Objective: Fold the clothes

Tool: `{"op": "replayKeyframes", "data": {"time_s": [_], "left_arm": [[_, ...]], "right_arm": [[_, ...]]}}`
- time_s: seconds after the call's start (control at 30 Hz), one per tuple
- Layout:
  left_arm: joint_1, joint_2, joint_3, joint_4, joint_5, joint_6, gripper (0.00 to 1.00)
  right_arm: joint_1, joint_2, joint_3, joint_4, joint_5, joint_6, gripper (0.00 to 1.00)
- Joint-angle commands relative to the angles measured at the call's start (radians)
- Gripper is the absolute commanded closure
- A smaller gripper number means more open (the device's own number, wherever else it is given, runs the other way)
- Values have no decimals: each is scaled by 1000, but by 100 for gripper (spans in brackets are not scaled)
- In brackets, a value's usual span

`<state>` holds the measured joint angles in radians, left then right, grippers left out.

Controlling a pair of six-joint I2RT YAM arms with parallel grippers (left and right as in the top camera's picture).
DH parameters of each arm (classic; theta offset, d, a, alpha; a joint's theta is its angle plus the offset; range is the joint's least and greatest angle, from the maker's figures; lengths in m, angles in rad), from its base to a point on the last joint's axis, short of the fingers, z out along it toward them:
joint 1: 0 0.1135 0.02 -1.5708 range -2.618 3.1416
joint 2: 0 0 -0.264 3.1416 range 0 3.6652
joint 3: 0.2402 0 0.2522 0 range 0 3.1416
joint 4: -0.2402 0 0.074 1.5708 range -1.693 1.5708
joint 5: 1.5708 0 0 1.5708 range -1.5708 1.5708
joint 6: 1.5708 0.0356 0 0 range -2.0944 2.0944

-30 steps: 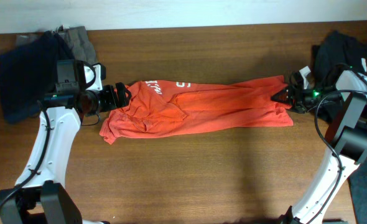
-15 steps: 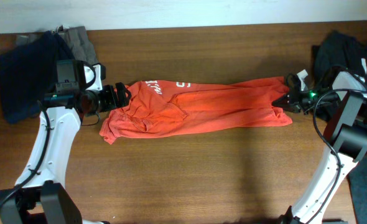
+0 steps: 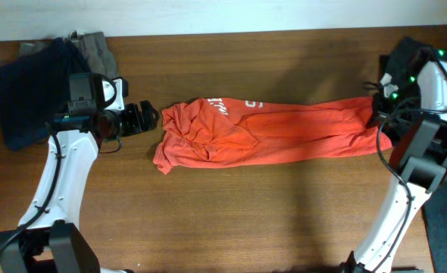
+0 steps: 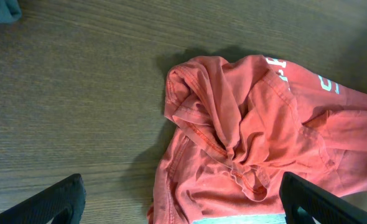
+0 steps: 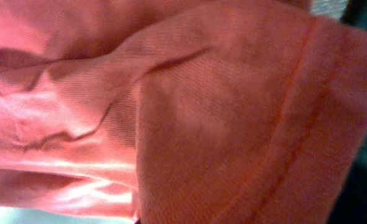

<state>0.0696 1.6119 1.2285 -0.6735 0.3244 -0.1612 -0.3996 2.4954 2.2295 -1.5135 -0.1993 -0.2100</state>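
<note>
I should move my right gripper to the left in the overhead view and let go of the held end on the shirt's flat band [image 3: 320,127], because that end still stretches long.
The clothes, an orange-red T-shirt [image 3: 269,133] with white lettering, lie stretched in a long band across the wooden table [image 3: 231,220]. My right gripper [image 3: 376,114] is shut on the shirt's right end. In the right wrist view the cloth [image 5: 202,112] fills the frame and hides the fingers. My left gripper [image 3: 149,117] stands open just left of the shirt's bunched left end, apart from it. In the left wrist view the crumpled collar end [image 4: 252,124] lies between and ahead of the two dark fingertips [image 4: 65,193].
A dark navy garment [image 3: 34,83] and a grey one [image 3: 98,45] lie at the back left, behind the left arm. A black garment [image 3: 413,57] is heaped at the back right by the right arm. The table's front half shows bare wood.
The right gripper has closed on the shirt's right end and drawn it rightwards. The whole shirt slid right, so its left end has come away from the open left gripper.
</note>
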Motion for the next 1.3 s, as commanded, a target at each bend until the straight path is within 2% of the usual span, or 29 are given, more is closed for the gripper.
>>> {"op": "replayKeyframes", "data": {"time_s": [0.0, 0.2, 0.5, 0.53, 0.57, 0.6, 1.0, 1.1, 1.27], "left_arm": [[-1, -8, -1, -1, -8, -5, 1], [-2, -8, -1, -1, -8, -5, 1], [-2, -8, -1, -2, -7, -5, 1], [-2, -8, -1, -2, -7, -5, 1], [-2, -8, -1, -2, -7, -5, 1], [-2, -8, -1, -2, -7, -5, 1], [-1, -8, -1, -1, -8, -5, 1], [-2, -8, -1, -1, -7, -5, 1], [-2, -8, -1, -1, -7, -5, 1]], "right_arm": [[109, 16, 87, -44, 143, 85, 96], [290, 5, 137, -100, 384, 218, 96], [478, 4, 137, -180, 421, 297, 96], [486, 4, 137, -184, 421, 297, 90], [489, 4, 137, -185, 421, 297, 72], [489, 4, 137, -186, 421, 297, 63], [445, 2, 140, -181, 411, 297, 61], [411, 2, 140, -163, 350, 297, 58], [360, 3, 140, -112, 87, 261, 59]]}}
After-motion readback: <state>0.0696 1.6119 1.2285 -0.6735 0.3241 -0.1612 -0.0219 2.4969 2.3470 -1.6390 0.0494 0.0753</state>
